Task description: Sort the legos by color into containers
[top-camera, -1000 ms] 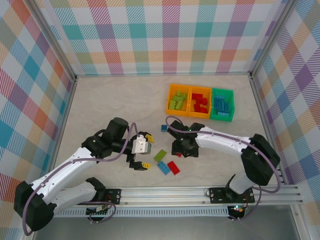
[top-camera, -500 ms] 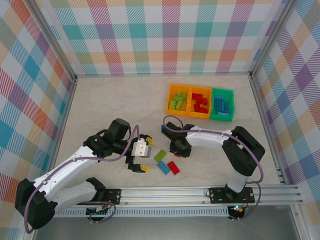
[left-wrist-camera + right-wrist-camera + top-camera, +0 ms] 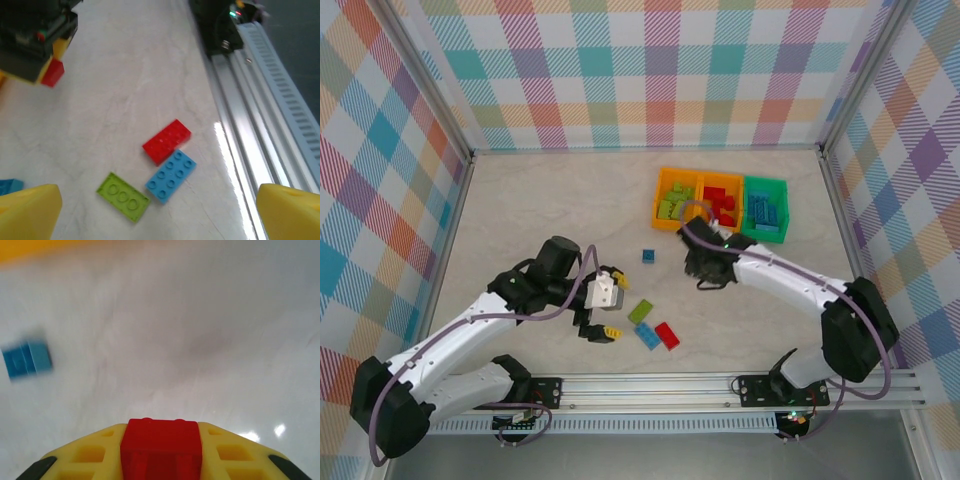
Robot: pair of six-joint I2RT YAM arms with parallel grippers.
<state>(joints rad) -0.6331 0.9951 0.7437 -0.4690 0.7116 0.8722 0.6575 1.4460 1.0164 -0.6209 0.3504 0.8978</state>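
Note:
I should carry my right gripper outward over the middle orange bin and release the small red lego there, because that bin already holds red ones.
My right gripper is shut on a small red lego and hangs over the table just in front of the containers. The left orange bin holds lime legos, the middle orange bin red ones, the green bin blue ones. A lime lego, a blue lego and a red lego lie together on the table. In the left wrist view they are the lime lego, the blue lego and the red lego. My left gripper stands open just left of them. A small blue lego lies apart.
The aluminium rail and the arm bases run along the near edge, close to the three loose legos. Checked walls enclose the table on three sides. The small blue lego lies left of my right gripper's line, with an orange bin edge beyond.
My right gripper has lifted away from the loose legos and moved back and right toward the bins, with the red lego in it. The left arm has hardly moved.

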